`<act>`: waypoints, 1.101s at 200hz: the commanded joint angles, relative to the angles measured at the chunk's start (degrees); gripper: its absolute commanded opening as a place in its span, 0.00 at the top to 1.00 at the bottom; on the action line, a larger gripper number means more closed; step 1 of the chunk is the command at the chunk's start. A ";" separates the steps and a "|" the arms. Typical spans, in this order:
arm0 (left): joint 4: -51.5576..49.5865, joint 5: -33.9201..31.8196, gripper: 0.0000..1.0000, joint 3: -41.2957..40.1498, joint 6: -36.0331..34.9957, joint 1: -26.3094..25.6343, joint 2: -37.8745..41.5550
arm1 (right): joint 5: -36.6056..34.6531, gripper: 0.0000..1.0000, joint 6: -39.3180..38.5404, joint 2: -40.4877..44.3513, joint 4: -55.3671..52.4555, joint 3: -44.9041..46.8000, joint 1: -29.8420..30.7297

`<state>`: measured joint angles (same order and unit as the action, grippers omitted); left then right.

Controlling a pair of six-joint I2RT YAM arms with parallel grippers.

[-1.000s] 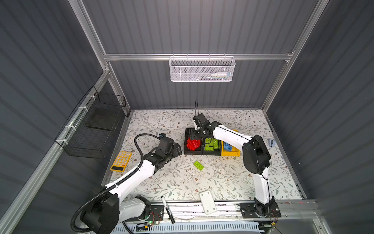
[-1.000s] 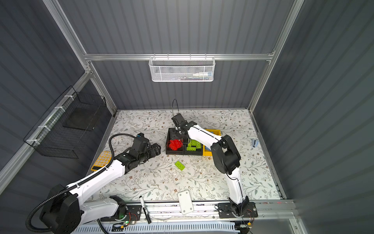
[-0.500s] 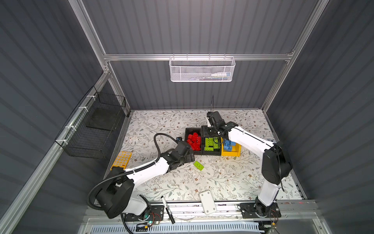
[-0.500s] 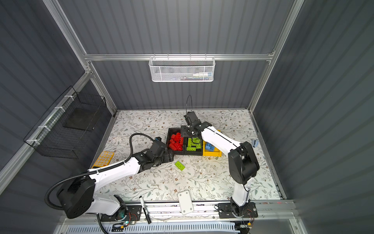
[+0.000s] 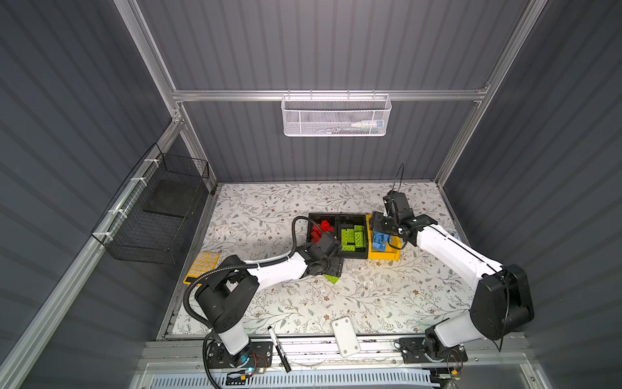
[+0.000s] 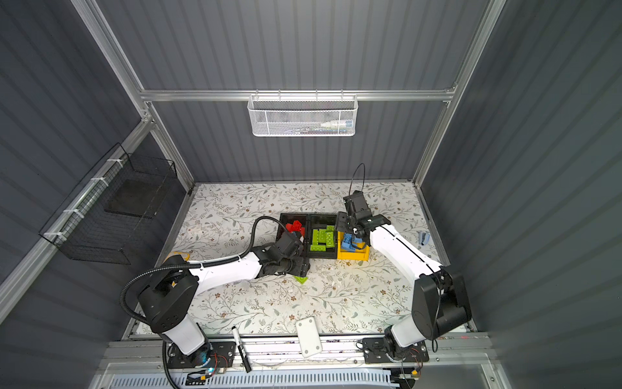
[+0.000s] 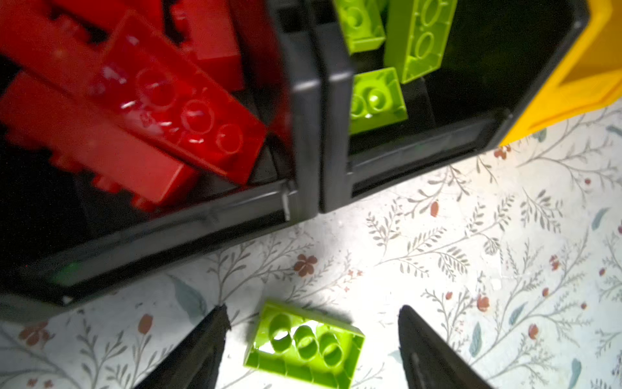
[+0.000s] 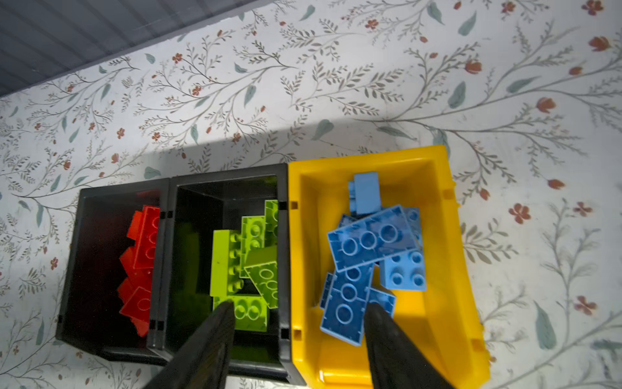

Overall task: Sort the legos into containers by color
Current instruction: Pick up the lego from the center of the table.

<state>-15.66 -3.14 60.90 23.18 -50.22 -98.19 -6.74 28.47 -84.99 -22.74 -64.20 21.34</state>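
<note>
Next I should turn my left gripper and lower it over the green lego's long sides below it, because the lego's length runs from finger to finger.
Three containers stand in a row: a black bin [image 5: 311, 218] of red legos [image 8: 143, 242], a black bin [image 5: 351, 217] of green legos [image 8: 249, 256], and a yellow bin [image 8: 437, 303] of blue legos [image 8: 370, 239]. One loose green lego [image 7: 304, 343] lies studs down on the table just in front of the black bins, also seen in a top view [image 5: 332, 278]. My left gripper [image 7: 313, 308] is low over it and open. Its fingers stand on either side of the lego without touching it. My right gripper [image 8: 299, 304] hangs open and empty above the wall between the green bin and the yellow bin.
A yellow-orange calculator [image 5: 202, 266] lies at the table's left edge. A black wire basket [image 5: 158, 208] hangs on the left wall and a white mesh basket [image 5: 335, 116] on the back rail. A white plate [image 5: 345, 335] and a marker [image 5: 277, 347] sit at the front edge.
My left arm swung from the left of the table to the front of the bins, over the loose green lego. My right gripper moved from over the red bin rightward to the yellow bin.
</note>
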 commanded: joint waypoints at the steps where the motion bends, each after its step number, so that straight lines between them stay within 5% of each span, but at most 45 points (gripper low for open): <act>1: -9.47 3.14 0.20 4.67 -18.55 -0.05 -1.11 | -1.02 0.36 0.18 2.12 -0.25 2.15 -1.15; 53: -24.90 0.47 0.25 13.96 -45.03 0.02 -6.94 | -0.81 0.36 0.93 5.00 0.03 5.60 -2.97; 98: -21.03 3.16 0.23 9.26 -62.34 -0.05 -3.65 | -0.44 0.36 0.68 6.50 -0.06 7.40 -4.50; 220: -21.86 3.79 0.28 16.14 -65.67 -0.02 -12.67 | 0.38 0.36 0.80 7.82 0.16 9.51 -6.53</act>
<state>-36.88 -0.62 74.54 -42.04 -50.22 -108.92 -6.35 28.93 -78.19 -22.31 -55.48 15.51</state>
